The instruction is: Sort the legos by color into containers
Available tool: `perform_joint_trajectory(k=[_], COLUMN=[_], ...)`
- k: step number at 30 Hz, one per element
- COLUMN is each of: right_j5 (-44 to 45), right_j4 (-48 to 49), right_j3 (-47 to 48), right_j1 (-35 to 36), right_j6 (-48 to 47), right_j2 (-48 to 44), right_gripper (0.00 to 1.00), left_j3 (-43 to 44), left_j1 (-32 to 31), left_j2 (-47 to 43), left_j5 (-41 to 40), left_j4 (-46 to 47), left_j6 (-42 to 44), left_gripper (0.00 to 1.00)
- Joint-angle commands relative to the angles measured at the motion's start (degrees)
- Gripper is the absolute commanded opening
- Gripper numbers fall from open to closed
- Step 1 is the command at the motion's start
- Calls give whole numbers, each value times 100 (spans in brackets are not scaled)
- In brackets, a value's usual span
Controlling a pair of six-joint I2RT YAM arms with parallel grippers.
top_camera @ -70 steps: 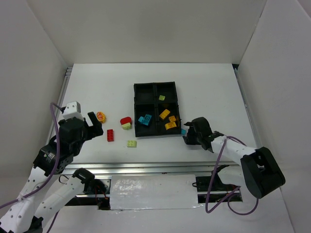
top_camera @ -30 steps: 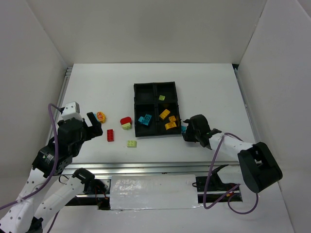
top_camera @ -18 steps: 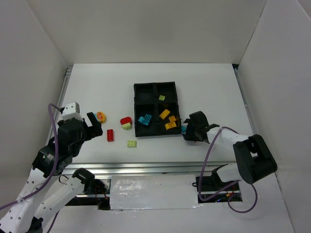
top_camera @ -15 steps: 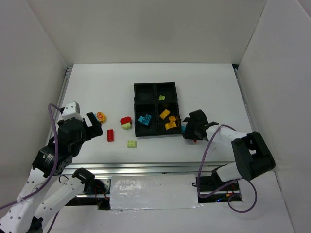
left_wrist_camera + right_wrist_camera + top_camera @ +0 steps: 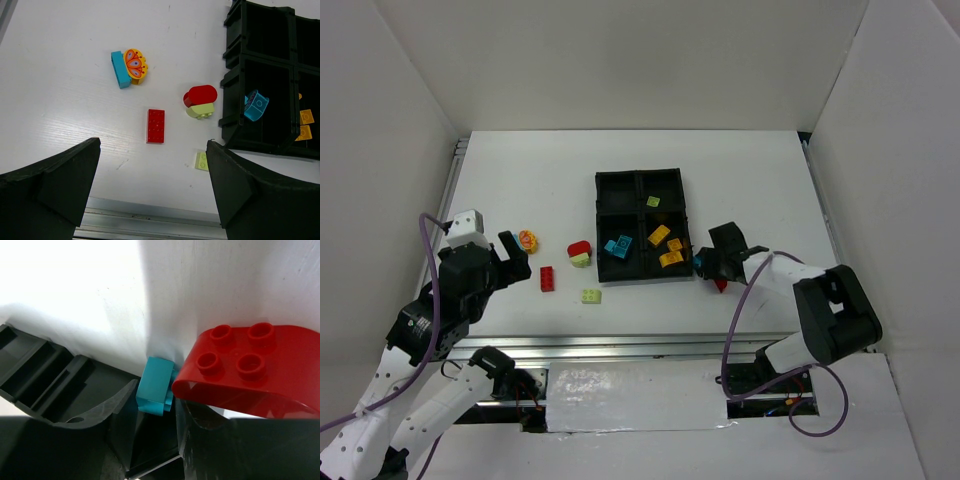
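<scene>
I will next lift my right gripper above the tray's side, move it left in the top view and let go over the color-matching container of cyan legos.
The black tray [image 5: 638, 177] holds a lime lego [image 5: 653, 201] in its far right container, cyan legos [image 5: 618, 246] near left and orange legos [image 5: 665, 245] near right. My right gripper [image 5: 703, 266] sits at the tray's near right corner. In the right wrist view its jaws [image 5: 156, 410] are shut on a small cyan lego [image 5: 156, 385], and a red curved lego [image 5: 245, 370] lies against its right finger. My left gripper [image 5: 517, 256] hangs open, above the table; below it lie a red flat lego [image 5: 155, 125] and a lime plate [image 5: 202, 161].
Left of the tray lie a cyan lego with an orange butterfly piece [image 5: 127, 67] and a red curved lego stacked on a lime one [image 5: 200, 100]. The tray's outer wall [image 5: 35, 370] stands right beside my right fingers. White walls enclose the table.
My right gripper has slid up to the tray's corner and shut on the cyan lego; the red curved lego now shows beside it. The left arm has not moved.
</scene>
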Motion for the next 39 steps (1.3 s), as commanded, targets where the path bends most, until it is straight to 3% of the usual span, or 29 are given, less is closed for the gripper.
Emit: perform_joint_trajectory(k=[1, 3, 4, 13, 15, 18, 21, 25, 29, 35, 38, 39], right_j5=[193, 298, 342, 1343, 1354, 986, 353, -404, -159, -307, -273, -299], right_j4=[-445, -472, -515, -1183, -1123, -535, 115, 522, -338, -393, -454, -489], right_j3=[112, 138, 182, 1147, 1246, 1633, 2167, 2730, 3766, 4023, 4137, 4216], right_j1=[-76, -76, -94, -269, -252, -182, 335, 740, 1355, 1462, 1558, 1593], right_j6=[286, 268, 233, -504, -1083, -2146, -3103, -4142, -4767, -4891, -5022, -5058], right_j2=[-104, -279, -367, -1475, -1589, -1415, -986, -238, 711, 1565, 1741, 1785], right_gripper=[27, 24, 13, 10, 2, 1, 1, 3, 7, 20, 30, 37], left_j3=[-35, -35, -35, -35, -35, -26, -35, -26, -26, -26, -26, -26], left_j1=[20, 11, 2, 2, 2, 11, 11, 2, 11, 2, 2, 2], left_j2=[-3, 5, 5, 5, -21, -74, -74, -4, 23, 49, 111, 137], left_j5=[-116, -116, -99, -98, -116, -160, -177, -177, -186, -160, -125, -107], left_j4=[87, 95, 95, 95, 87, 87, 87, 69, 60, 78, 95, 95], left_j6=[-13, -13, -4, -4, -4, -30, -48, -48, -66, -39, -22, -4], left_gripper=[99, 100, 100, 99, 99, 99, 99, 99, 99, 100, 99, 99])
